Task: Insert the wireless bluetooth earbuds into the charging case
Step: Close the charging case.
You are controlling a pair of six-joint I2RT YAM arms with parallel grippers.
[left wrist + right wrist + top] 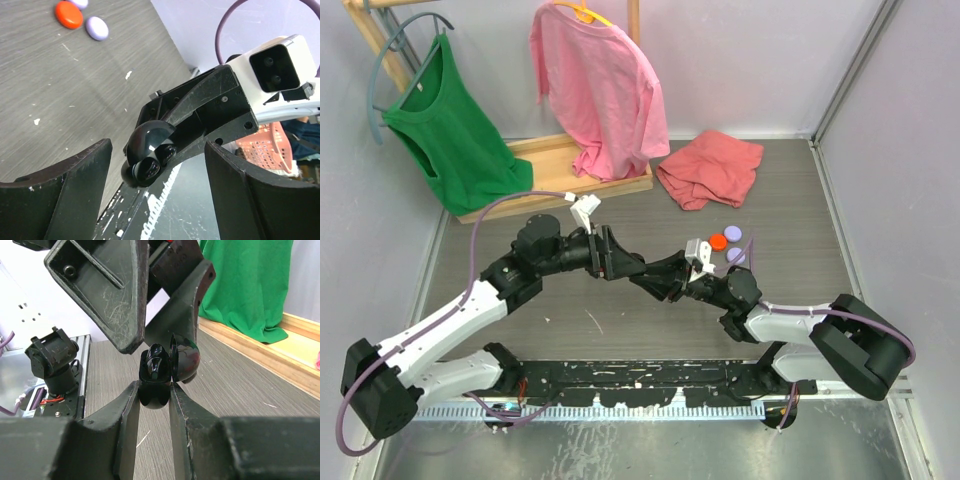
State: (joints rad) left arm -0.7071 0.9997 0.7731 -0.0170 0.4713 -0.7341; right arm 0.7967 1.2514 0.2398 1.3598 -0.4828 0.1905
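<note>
My right gripper will next go down to the tabletop beside the red-orange disc, because that spot is below the gripper and to its right in the top view.
My right gripper (154,390) is shut on the base of a glossy black charging case (155,385), held above the table with its lid (185,360) hinged open. A black earbud (157,362) sits in the case's well. In the left wrist view the same case (147,150) shows two dark buds in its wells. My left gripper (157,190) is open and empty, its fingers (107,290) spread on either side of the case just above it. In the top view the left gripper (628,266) and the right gripper (662,280) meet at mid-table, and the case is hidden between them.
A red-orange disc (718,241) and two lavender discs (736,257) lie behind the right arm. A crumpled red shirt (710,168) lies at the back. A wooden rack (560,175) holds a green shirt (450,130) and a pink shirt (600,90).
</note>
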